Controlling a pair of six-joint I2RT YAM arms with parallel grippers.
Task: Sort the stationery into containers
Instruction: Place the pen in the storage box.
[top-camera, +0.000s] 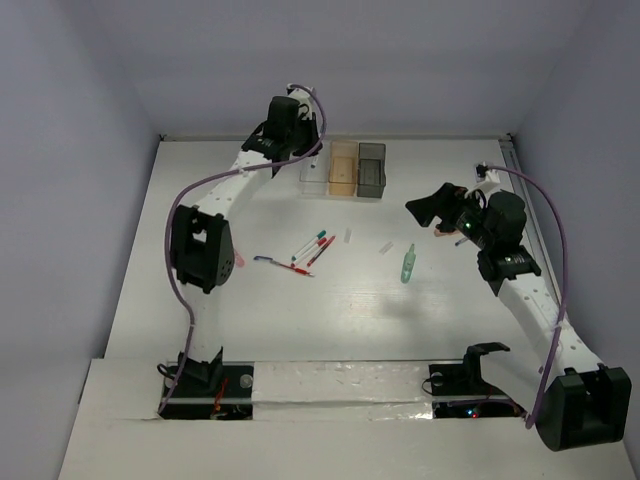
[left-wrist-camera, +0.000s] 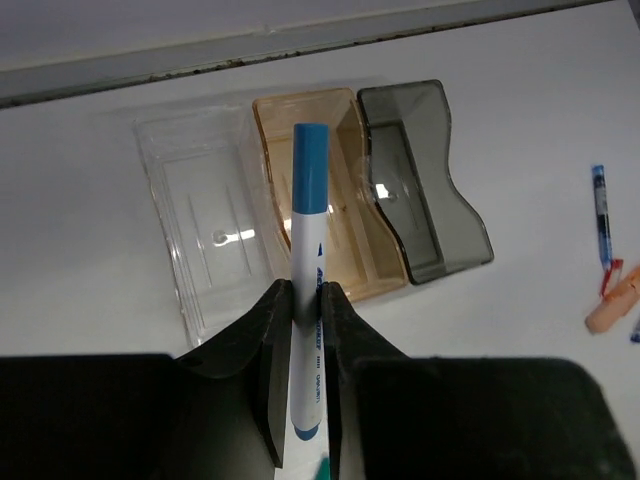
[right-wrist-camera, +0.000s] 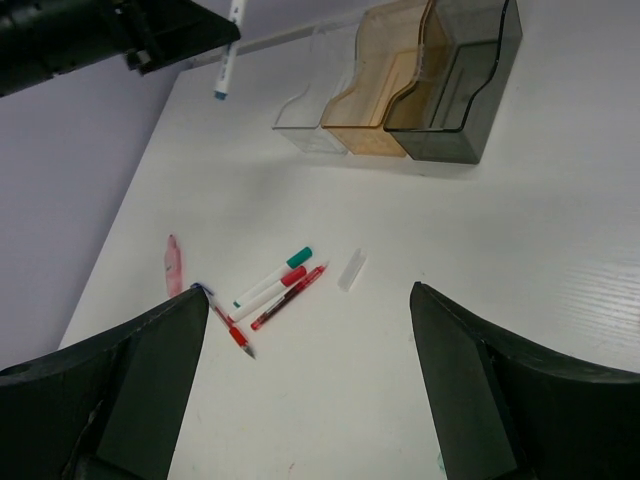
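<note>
I will next move my left gripper to the left in the wrist view, over the clear bin slanted below. Then I will turn it in line, lower the marker and let the marker go.
My left gripper is shut on a white marker with a blue cap and holds it above the seam between the clear bin and the orange bin. The smoky grey bin stands next to them. All three bins look empty. From above, the left gripper hangs over the bins' left end. My right gripper is open and empty, raised above the table right of centre. A teal-capped marker, a red-capped marker, a red pen, a blue-and-red pen, a pink tube and a pale block lie on the table.
A pale green tube and a second pale block lie near the right gripper. Purple cables loop along both arms. The back wall runs just behind the bins. A rail lines the table's right edge.
</note>
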